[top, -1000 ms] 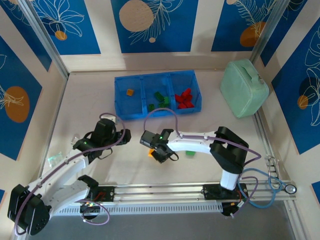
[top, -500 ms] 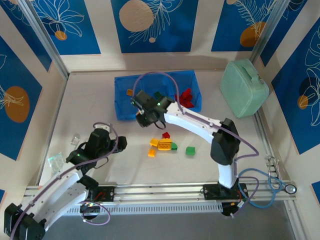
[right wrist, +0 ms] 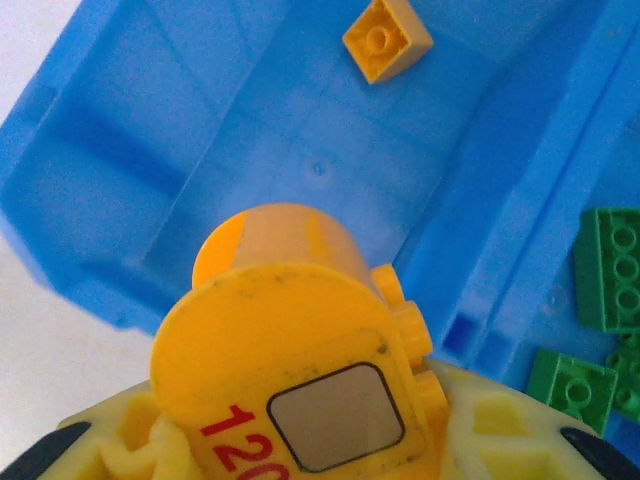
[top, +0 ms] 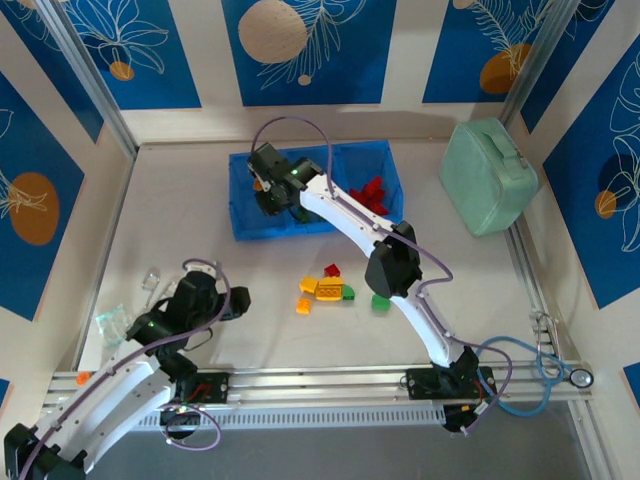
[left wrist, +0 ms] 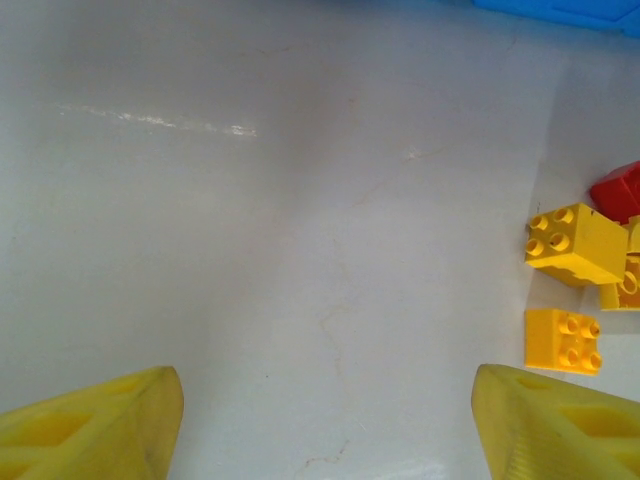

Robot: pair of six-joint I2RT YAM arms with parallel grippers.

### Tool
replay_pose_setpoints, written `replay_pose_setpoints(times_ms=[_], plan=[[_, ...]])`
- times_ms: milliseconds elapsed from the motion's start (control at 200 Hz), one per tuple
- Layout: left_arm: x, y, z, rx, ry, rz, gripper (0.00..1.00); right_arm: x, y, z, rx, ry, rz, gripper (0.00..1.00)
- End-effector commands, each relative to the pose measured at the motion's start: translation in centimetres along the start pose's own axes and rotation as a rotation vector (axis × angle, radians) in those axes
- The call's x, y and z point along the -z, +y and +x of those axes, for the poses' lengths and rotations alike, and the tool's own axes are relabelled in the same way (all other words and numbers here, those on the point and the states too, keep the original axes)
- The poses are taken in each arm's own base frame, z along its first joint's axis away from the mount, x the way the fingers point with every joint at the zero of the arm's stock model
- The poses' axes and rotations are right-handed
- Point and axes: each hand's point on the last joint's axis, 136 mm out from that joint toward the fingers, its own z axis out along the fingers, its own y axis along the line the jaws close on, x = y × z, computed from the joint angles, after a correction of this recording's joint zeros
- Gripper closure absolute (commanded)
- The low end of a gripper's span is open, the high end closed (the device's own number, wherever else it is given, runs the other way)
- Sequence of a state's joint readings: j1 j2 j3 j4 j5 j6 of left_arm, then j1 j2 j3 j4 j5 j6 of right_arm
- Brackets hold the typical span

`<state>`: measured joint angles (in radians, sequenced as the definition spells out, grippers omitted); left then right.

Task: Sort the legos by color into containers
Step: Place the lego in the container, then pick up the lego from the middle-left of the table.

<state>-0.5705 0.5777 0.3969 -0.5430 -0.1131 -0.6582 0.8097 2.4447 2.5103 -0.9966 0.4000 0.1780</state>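
The rounded yellow-orange lego matches the color of the orange brick [right wrist: 388, 38], so next my right gripper will stay above the tray section where that brick lies and open to release the lego.
My right gripper [top: 268, 195] reaches over the left compartment of the blue tray [top: 238, 215], the containers. Seen from the right wrist, the right gripper [right wrist: 300, 440] is shut on a rounded yellow-orange lego [right wrist: 290, 350] with red digits, above the compartment's floor [right wrist: 230, 130]. An orange brick [right wrist: 388, 38] lies there. Green bricks [right wrist: 610, 280] lie in the middle compartment, red ones [top: 372, 195] in the right. Loose legos sit mid-table: yellow [top: 328, 290], orange [top: 303, 306], red [top: 332, 270], green [top: 380, 301]. My left gripper [top: 236, 300] stands open and empty left of them, its fingers [left wrist: 100, 430] wide apart.
A pale mint-green case [top: 487, 175] stands at the back right. Small clear plastic bits [top: 112, 320] lie near the left wall. In the left wrist view, yellow bricks [left wrist: 575, 243] and a red one [left wrist: 620, 190] lie to the right, on bare white table.
The right arm has swung from the table's middle to the tray's left compartment, carrying the yellow-orange lego. The left arm has drawn back toward the near left.
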Motion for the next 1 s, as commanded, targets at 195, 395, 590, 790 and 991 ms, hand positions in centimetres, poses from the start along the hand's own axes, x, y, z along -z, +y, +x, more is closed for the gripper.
replay_pose_setpoints(times_ms=[195,395,590,790,991], plan=[[0.0,-0.7,0.6,-0.030,0.015,0.004,0.24,-2.0,-1.1,-1.3,-0.024,-0.029,-0.020,0.67],[0.3,-2.2,0.2,-0.072,0.000,0.029,0.24,-2.4,-1.5,-2.9,-0.009,-0.090,0.013,0.64],[0.6,-3.6,-0.2,-0.136,0.000,0.024,0.24,-0.6,-2.6,-4.4,-0.026,-0.141,0.041,0.43],[0.1,-5.7,0.1,-0.205,0.021,0.046,0.24,3.9,-3.3,-5.2,-0.079,-0.166,0.019,0.12],[-1.2,-7.7,1.1,-0.261,0.066,0.075,0.24,9.3,-3.5,-5.0,-0.112,-0.205,-0.015,0.12]])
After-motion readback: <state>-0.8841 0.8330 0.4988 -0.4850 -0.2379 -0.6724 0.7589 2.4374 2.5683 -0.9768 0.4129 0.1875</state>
